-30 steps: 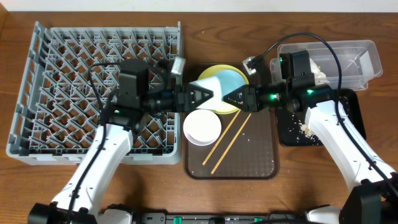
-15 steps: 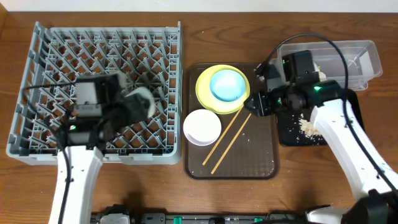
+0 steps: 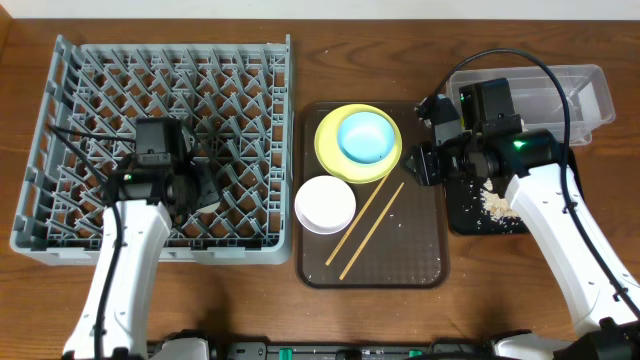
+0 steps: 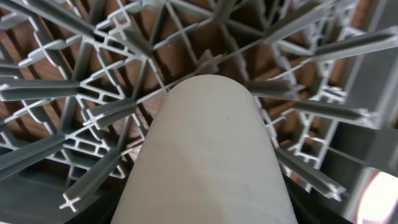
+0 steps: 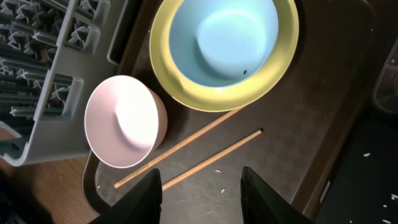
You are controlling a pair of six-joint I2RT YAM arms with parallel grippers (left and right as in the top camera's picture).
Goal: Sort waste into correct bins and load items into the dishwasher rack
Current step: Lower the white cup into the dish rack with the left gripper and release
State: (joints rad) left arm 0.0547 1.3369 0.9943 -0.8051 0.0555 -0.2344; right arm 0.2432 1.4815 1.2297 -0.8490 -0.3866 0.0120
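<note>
The rack's lattice is just below my left gripper. I need to lower the small white cup in my left gripper between the rack's wires standing around it next, and release it.
My left gripper is shut on the small white cup and holds it low over the lattice of the grey dishwasher rack, near its front right part. My right gripper is open and empty above the right edge of the brown tray; its fingers hang over the tray to the right of and behind the two chopsticks. The light blue bowl sits in the yellow plate. The white bowl stands beside the chopsticks. Rice scraps lie in the black tray.
The brown serving tray lies between the rack and the black tray, with a few rice grains on it. The clear tub stands at the back right, partly hidden by my right arm. The rack's right wall borders the brown tray.
My left arm has swung left from the brown tray to over the rack, carrying the white cup, and lowered. My right gripper has drawn back slightly to the tray's right edge.
</note>
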